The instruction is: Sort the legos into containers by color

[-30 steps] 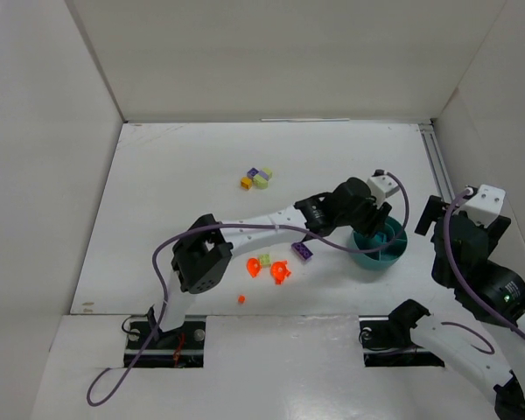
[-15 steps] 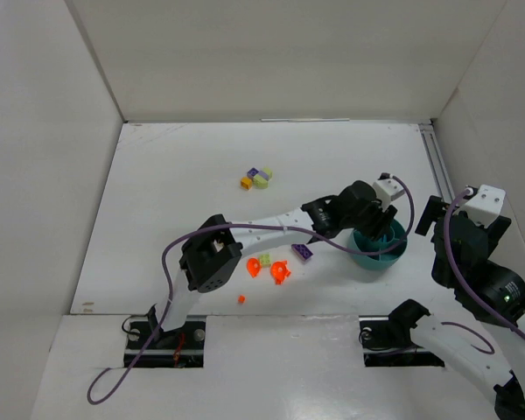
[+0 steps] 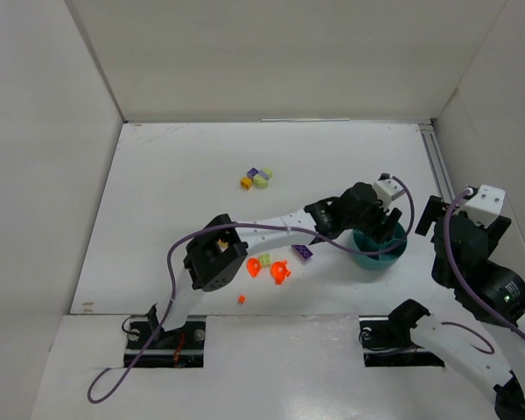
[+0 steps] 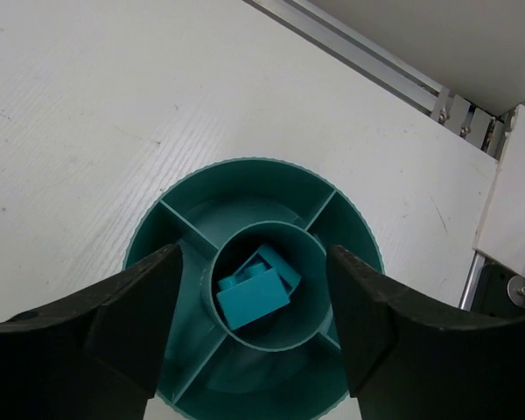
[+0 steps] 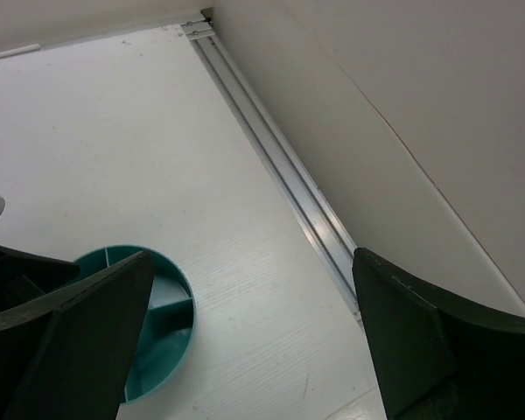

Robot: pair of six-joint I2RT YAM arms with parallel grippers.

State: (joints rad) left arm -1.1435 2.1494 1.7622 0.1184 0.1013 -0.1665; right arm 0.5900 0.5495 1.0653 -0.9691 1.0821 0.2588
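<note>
The orange-red piece beside the purple brick (image 3: 302, 252) is loose. I will move my right gripper to the left in the top view and down to close on it.
The teal bowl (image 3: 368, 259) stands at the right, split into compartments around a central cup. My left gripper (image 3: 381, 227) hangs right over it, open (image 4: 254, 328), with nothing between its fingers. Two teal legos (image 4: 252, 293) lie loose in the central cup, below the jaws. The outer compartments (image 4: 245, 188) that show hold nothing. A purple brick (image 3: 302, 252), orange-red pieces (image 3: 280, 272) and a pale green piece (image 3: 264, 260) lie left of the bowl. My right gripper (image 5: 249, 341) is open and empty, raised to the right of the bowl (image 5: 177, 293).
A small cluster of yellow (image 3: 246, 182), purple (image 3: 254, 173) and pale green (image 3: 262, 180) pieces sits farther back at mid-table. A tiny orange piece (image 3: 241, 299) lies near the front edge. A metal rail (image 5: 280, 166) runs along the right wall.
My left arm has crept a little to the right over the bowl, and its jaws have spread wider. The right arm has not moved.
</note>
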